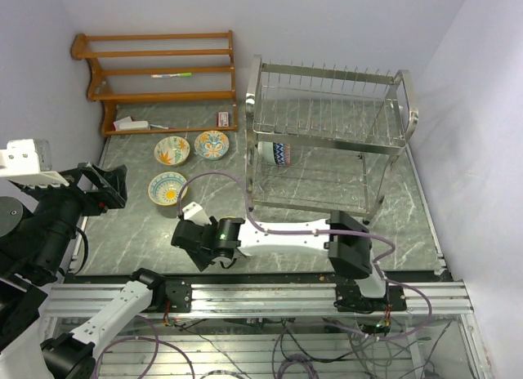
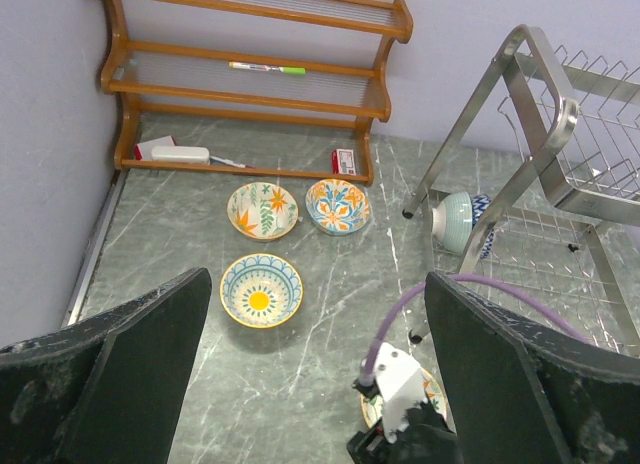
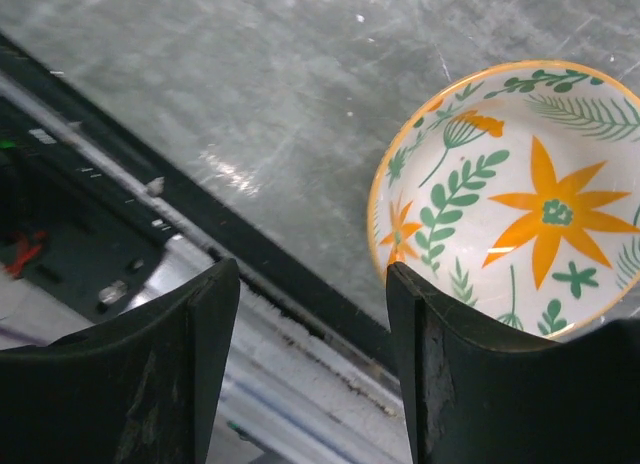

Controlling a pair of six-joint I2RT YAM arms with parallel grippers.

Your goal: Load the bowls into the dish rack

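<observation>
The orange-flower bowl's rim (image 3: 373, 232) is outside my finger gap, so my right gripper will next move gently down and to the right in the wrist view, until its fingers are on both sides of that rim.
The silver wire dish rack (image 1: 327, 134) stands at the back right and also shows in the left wrist view (image 2: 560, 174). On its lower tier a pale mint bowl (image 2: 455, 220) stands on edge, with a blue-patterned bowl (image 1: 282, 154) right behind it. Four painted bowls sit on the table: orange-leaf (image 1: 172, 150), orange-blue floral (image 1: 212, 144), blue-yellow (image 1: 167, 188), orange-flower. My right gripper (image 3: 310, 364) is open, low over the near table edge; its right finger (image 3: 480, 384) overlaps the rim of the orange-flower bowl (image 3: 520, 194). My left gripper (image 2: 315, 364) is open, empty and high at the left.
A brown wooden shelf (image 1: 159, 77) stands at the back left with a pen and small items. The right arm (image 1: 286, 232) stretches leftward along the near edge, with a purple cable looping above it. The aluminium rail (image 1: 270, 297) borders the table front.
</observation>
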